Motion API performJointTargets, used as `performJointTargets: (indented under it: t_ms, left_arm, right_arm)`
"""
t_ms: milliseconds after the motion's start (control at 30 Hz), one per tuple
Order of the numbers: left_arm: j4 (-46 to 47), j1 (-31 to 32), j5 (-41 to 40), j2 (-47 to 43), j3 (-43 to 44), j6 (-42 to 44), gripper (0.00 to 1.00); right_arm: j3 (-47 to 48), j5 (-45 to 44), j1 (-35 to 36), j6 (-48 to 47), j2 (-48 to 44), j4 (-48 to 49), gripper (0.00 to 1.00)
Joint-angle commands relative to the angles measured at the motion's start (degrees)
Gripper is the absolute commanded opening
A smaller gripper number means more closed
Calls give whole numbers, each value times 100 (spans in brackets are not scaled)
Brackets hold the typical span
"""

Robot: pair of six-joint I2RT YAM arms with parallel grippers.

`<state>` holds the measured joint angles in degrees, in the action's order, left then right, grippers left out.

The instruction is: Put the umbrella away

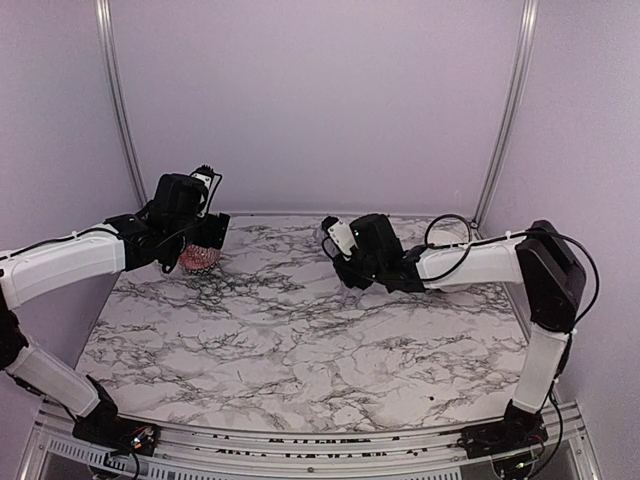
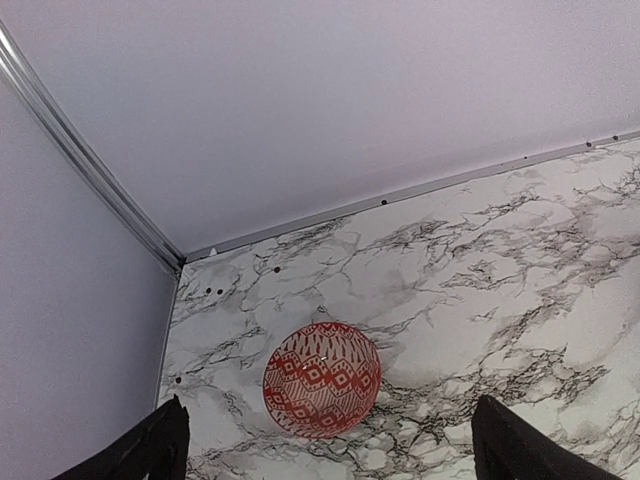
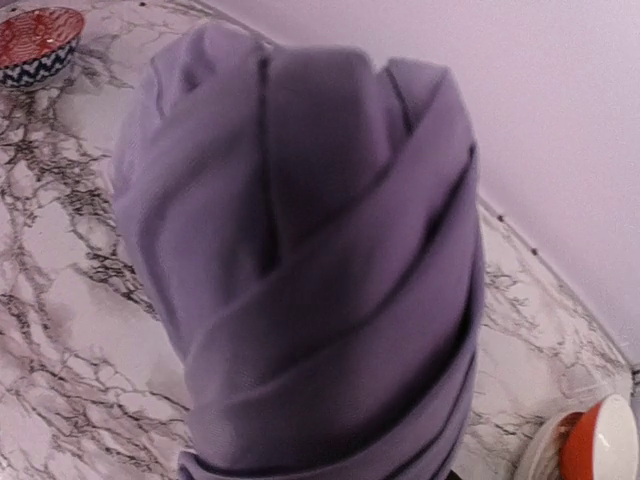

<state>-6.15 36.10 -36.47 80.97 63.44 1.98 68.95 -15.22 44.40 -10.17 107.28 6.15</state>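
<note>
My right gripper will next bring the rolled umbrella down onto the bare marble between the red bowl and the orange dish, and then it will let go of the umbrella.
The umbrella (image 3: 300, 260) fills the right wrist view as a tightly rolled bundle of pale lavender fabric with spiral folds, held clear of the marble table. My right gripper (image 1: 336, 238) is shut on it at the middle back of the table; its fingers are hidden behind the fabric. Seen from the top, the umbrella is almost wholly covered by that gripper. My left gripper (image 1: 205, 243) hangs wide open at the back left, its two black fingertips (image 2: 165, 445) standing far apart with nothing between them.
A red patterned bowl (image 2: 322, 380) sits on the table (image 1: 300, 340) under the left gripper, near the back left corner; it also shows as the bowl (image 3: 38, 40) in the right wrist view. An orange and white dish (image 3: 600, 450) lies at the right. Lavender walls close the back and sides.
</note>
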Motion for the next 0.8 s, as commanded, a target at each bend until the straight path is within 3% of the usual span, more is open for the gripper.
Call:
performJointTargets:
  t_ms: [0, 167, 367, 567, 600, 633, 700, 767]
  left_arm:
    - [131, 0, -9, -40, -52, 57, 99]
    - [127, 0, -28, -37, -42, 57, 99]
    - [132, -2, -53, -28, -47, 73, 99]
    - [132, 2, -44, -36, -43, 101, 99]
    - [127, 3, -36, -34, -43, 103, 99]
    - [125, 0, -29, -29, -42, 109, 99]
    - [123, 1, -11, -29, -51, 113, 99]
    - [121, 3, 14, -28, -51, 119, 99]
  right_arm:
    - [544, -2743, 121, -722, -112, -837, 3]
    - [903, -4478, 231, -1373, 702, -1052, 4]
    - [1740, -4473, 516, -943, 1632, -2338, 12]
    - [2661, -3084, 678, 54, 2417, -4032, 56]
    - [2782, -2657, 703, 146, 2470, -4234, 72]
    - [2891, -2269, 717, 238, 2491, -4376, 81]
    - [3069, -1508, 721, 299, 2402, -4580, 90]
    - [3189, -716, 716, 263, 2167, -4646, 92]
